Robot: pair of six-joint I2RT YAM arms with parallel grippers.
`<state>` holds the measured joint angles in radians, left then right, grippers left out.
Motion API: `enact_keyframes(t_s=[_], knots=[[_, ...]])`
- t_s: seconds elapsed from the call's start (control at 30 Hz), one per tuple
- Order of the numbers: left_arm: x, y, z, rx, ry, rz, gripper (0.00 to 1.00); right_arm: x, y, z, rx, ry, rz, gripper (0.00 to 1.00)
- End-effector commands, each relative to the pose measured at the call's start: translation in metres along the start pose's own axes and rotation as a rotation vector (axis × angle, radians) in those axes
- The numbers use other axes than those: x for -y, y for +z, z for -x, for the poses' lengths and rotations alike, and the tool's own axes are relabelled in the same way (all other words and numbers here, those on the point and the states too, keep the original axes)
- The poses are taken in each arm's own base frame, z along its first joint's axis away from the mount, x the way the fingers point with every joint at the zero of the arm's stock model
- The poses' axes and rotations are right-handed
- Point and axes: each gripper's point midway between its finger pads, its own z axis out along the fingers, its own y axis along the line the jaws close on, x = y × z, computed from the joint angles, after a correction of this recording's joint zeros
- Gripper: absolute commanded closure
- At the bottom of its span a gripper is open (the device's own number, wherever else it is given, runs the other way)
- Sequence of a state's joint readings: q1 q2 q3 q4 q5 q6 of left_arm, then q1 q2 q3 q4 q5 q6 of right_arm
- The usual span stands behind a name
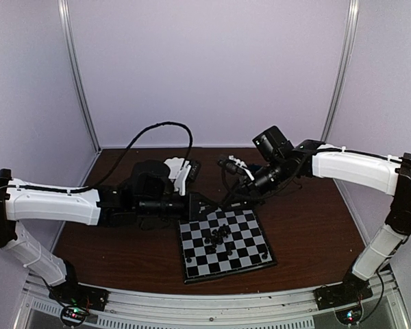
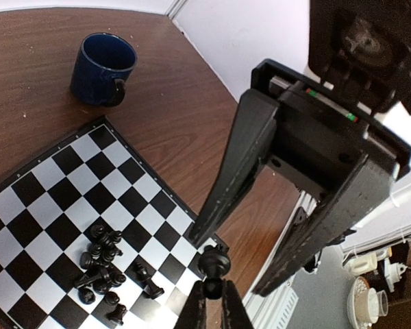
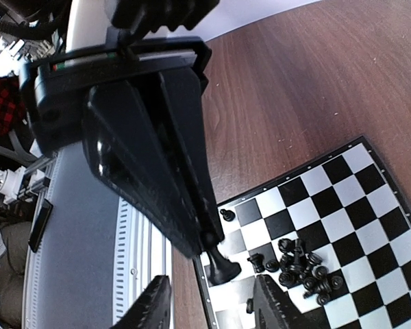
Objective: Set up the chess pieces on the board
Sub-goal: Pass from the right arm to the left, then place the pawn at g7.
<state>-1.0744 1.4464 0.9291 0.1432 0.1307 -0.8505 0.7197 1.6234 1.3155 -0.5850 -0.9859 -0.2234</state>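
I need to tip my left gripper downward, lower its chess piece onto the empty square beside the pawn on the left in the top view, then release it.
The board lies in front of both arms, with a heap of small black chess pieces near its middle. The heap also shows in the left wrist view and in the right wrist view. My left gripper is shut on a black chess piece and holds it over the board's edge near a corner. The right wrist view shows this held piece, tilted, under the left gripper's tips. My right gripper is open and empty, hovering above the same corner. A single pawn stands by that corner.
A dark blue mug stands on the brown table beyond the board. A white object lies behind the left arm. The right gripper's fingers hang close over the left gripper. The table's metal front rail is near.
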Motion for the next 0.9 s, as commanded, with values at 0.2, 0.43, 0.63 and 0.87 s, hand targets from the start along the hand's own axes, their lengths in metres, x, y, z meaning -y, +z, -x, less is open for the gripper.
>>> enact_keyframes(t_s=[0.2, 0.43, 0.63, 0.87], knots=[[-0.005, -0.012, -0.032, -0.424, 0.305, 0.156, 0.97, 0.035, -0.112, -0.022, 0.138, 0.079, -0.182, 0.49], [-0.021, -0.009, -0.077, -0.763, 0.537, 0.289, 0.99, 0.074, -0.169, -0.053, 0.217, 0.124, -0.471, 0.48], [-0.032, 0.007, -0.107, -0.920, 0.654, 0.354, 0.99, 0.079, -0.181, -0.055, 0.222, 0.125, -0.522, 0.47], [-0.049, 0.004, -0.126, -1.013, 0.658, 0.390, 0.99, 0.081, -0.176, -0.059, 0.214, 0.129, -0.501, 0.47]])
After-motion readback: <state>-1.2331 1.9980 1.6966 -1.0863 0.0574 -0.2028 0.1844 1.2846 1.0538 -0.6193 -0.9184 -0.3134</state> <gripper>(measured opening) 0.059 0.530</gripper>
